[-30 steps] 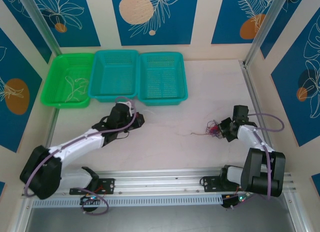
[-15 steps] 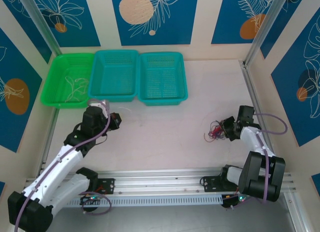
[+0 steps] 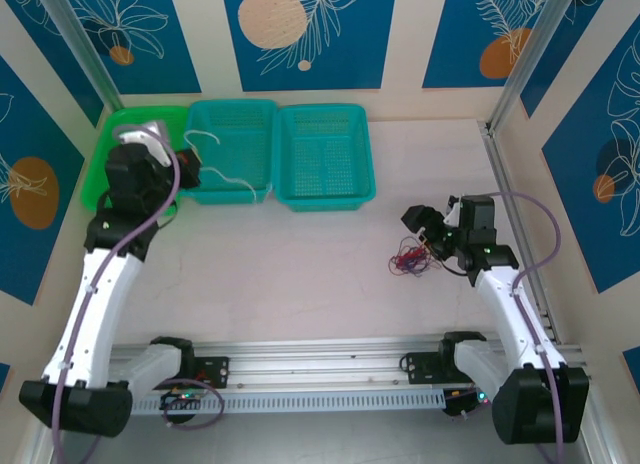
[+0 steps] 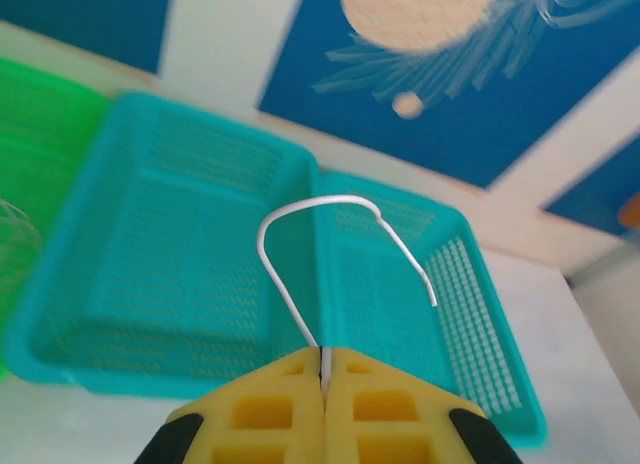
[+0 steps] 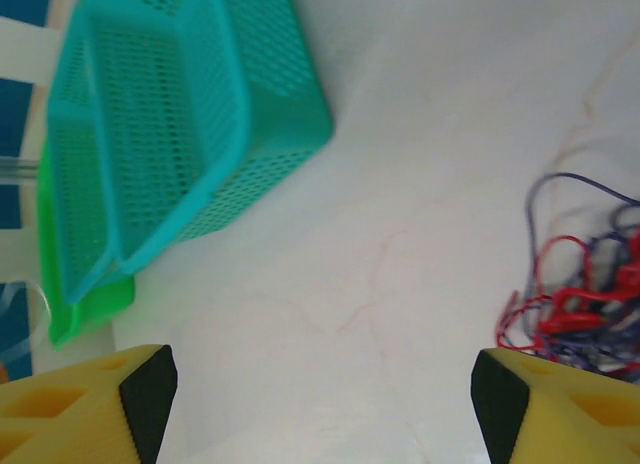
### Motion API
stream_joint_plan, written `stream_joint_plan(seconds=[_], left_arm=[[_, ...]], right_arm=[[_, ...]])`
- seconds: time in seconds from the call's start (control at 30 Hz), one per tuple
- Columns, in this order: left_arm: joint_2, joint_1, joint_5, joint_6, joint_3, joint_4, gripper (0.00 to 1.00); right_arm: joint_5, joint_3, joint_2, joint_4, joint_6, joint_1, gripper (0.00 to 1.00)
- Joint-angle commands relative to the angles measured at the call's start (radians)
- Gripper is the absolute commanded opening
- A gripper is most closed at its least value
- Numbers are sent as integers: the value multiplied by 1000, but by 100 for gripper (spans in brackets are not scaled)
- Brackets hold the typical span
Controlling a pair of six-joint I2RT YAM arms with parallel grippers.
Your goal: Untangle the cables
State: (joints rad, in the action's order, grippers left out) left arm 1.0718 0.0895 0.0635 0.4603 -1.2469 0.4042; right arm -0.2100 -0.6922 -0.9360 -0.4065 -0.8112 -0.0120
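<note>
The left gripper will next swing away from the middle basket and over the inside of the green basket, and it will release the whitish cable there, since similar whitish pieces of cable are already inside.
My left gripper hangs raised over the seam between the green and middle baskets, shut on a thin whitish cable that trails right across the teal basket. In the left wrist view the yellow fingertips pinch that whitish cable, which arches up and ends free. A tangle of red and dark cables lies on the table at the right. My right gripper hovers just beyond it, open and holding nothing. In the right wrist view the tangle sits beside the right fingertip.
Three baskets line the back: a green basket, a middle teal basket and a right teal basket. A metal rail runs along the near edge. Walls close the left, right and back sides.
My left arm swung up and left from mid-table to the baskets, carrying the whitish cable. My right gripper opened and lifted away, leaving the red and dark tangle on the table.
</note>
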Motion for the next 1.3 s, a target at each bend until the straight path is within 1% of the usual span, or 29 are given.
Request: stream_joint_plan(seconds=[0.0,0.1,0.2,0.3,0.47,0.63,0.73,0.77,0.87,0.9,0.93,0.97,1.0,1.13,1.27], left_arm=[[83,-113,-39,-46,-115,-7,0],[174,-234,-47,-26,-223,-4,0],[259,-340,-54,11,-302,-17,0],[355,-417,-56,35,-371,-18,0],[520,-491,-65,12,-463,44,0],[614,-518,-71,27,-389,11,0],[659,-518,-80,22,-370,29,0],[672,-518,-82,17,-370,41,7],[681,-518,-87,9,-352,43,39],[675,-518,-87,8,-340,35,48],[667,-518,-84,9,-331,26,53],[654,-518,-77,10,-321,15,56],[641,-518,-67,13,-314,6,58],[578,-517,-18,35,-308,-5,58],[465,-501,80,108,-255,-50,58]], right_arm=[[-64,-49,14,-65,39,-24,79],[-48,-77,16,-120,61,-43,79],[-40,-70,35,-142,62,-45,79],[-38,-56,48,-145,52,-46,78],[-39,-56,49,-148,36,-47,78],[-41,-65,48,-155,26,-47,78],[-33,-76,54,-175,37,-48,78],[-27,-74,60,-178,37,-48,78],[-26,-61,69,-171,31,-48,78],[-28,-59,68,-170,29,-48,78],[-29,-59,68,-169,29,-48,78],[-31,-57,66,-167,29,-48,78],[-31,-57,67,-164,27,-48,78],[-30,-48,62,-148,24,-46,78],[-29,-28,46,-118,15,-45,78]])
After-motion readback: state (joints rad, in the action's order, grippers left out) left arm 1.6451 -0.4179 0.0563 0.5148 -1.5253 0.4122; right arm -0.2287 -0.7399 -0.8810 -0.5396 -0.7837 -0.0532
